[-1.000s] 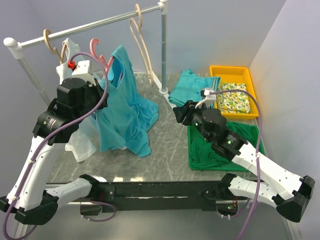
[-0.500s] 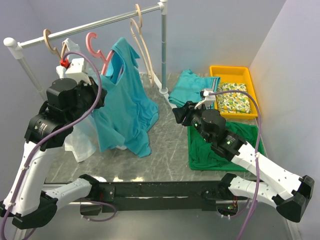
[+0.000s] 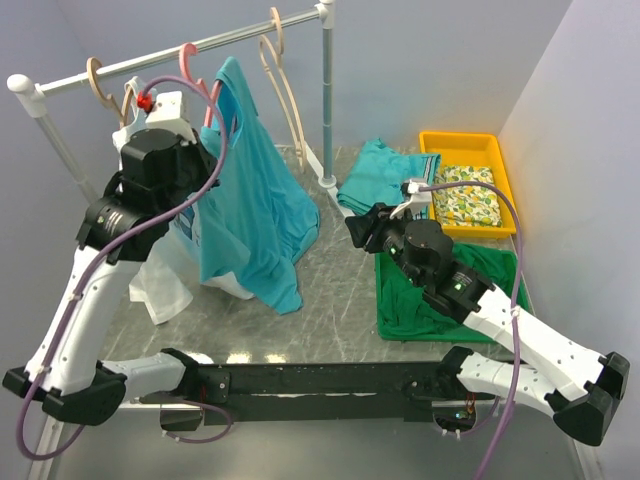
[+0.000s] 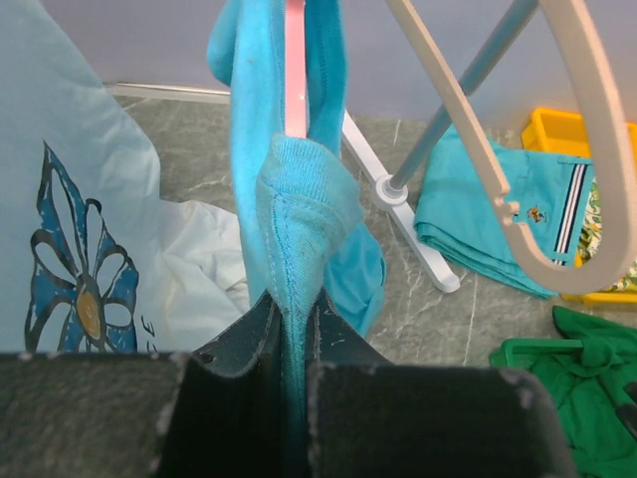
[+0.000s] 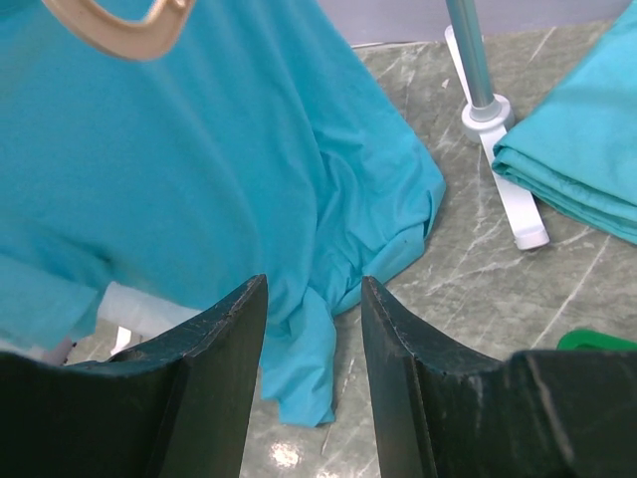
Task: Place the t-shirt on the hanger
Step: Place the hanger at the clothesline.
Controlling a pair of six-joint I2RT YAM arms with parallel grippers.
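The shirt-draped pink hanger's hook needs to go over the clothes bar (image 3: 182,52), so my left gripper needs to move up and to the left in the top view, then down a little.
The turquoise t-shirt (image 3: 250,200) hangs draped on the pink hanger (image 3: 205,85), and its hem trails on the table. The hanger's hook (image 3: 188,52) is at the height of the clothes rail (image 3: 250,38); I cannot tell whether it rests on it. My left gripper (image 3: 212,112) is shut on the shirt's bunched collar fabric (image 4: 299,219), with the pink hanger (image 4: 296,60) rising straight above the jaws. My right gripper (image 3: 358,228) is open and empty, low over the table to the right of the shirt. In the right wrist view it (image 5: 312,299) faces the shirt's lower folds (image 5: 249,149).
Beige hangers (image 3: 280,70) (image 3: 97,80) hang on the rail, whose post (image 3: 327,100) stands at the table's back. A white flower-print top (image 3: 165,270) hangs behind my left arm. A folded teal garment (image 3: 385,175), a yellow bin (image 3: 495,155) and a green cloth (image 3: 450,295) lie at right.
My left arm has lifted the hanger and shirt up and toward the back, bringing the hook from below the rail to rail height. The right arm has not moved.
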